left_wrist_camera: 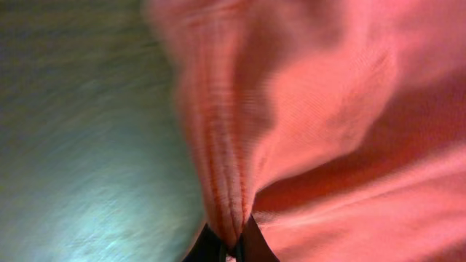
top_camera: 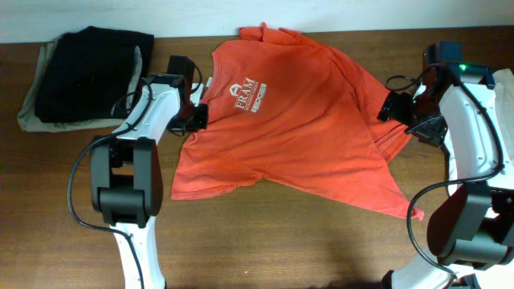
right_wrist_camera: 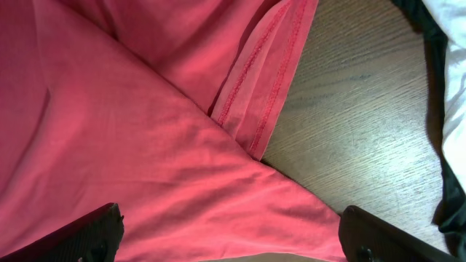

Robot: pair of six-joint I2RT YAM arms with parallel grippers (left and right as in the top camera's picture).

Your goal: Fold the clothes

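Note:
My left gripper drags the shirt by its pinched fold to the left in the overhead view next, then opens, since the shirt lies wrinkled.
A red-orange T-shirt (top_camera: 289,120) with white lettering (top_camera: 247,95) lies spread and wrinkled across the middle of the wooden table (top_camera: 265,241). My left gripper (top_camera: 195,117) is at the shirt's neck edge. In the left wrist view it (left_wrist_camera: 233,252) is shut on a pinched ridge of the red fabric (left_wrist_camera: 226,182). My right gripper (top_camera: 395,107) is over the shirt's bottom hem. In the right wrist view its fingers (right_wrist_camera: 91,234) stand wide open above the fabric (right_wrist_camera: 145,145), with nothing between them. The shirt's hemmed bottom edge (right_wrist_camera: 269,94) lies just ahead.
A stack of folded dark and grey-beige clothes (top_camera: 84,76) sits at the back left, next to the left arm (top_camera: 128,168). The right arm (top_camera: 470,160) runs down the right side. A white and black cloth (right_wrist_camera: 448,80) lies at the far right edge.

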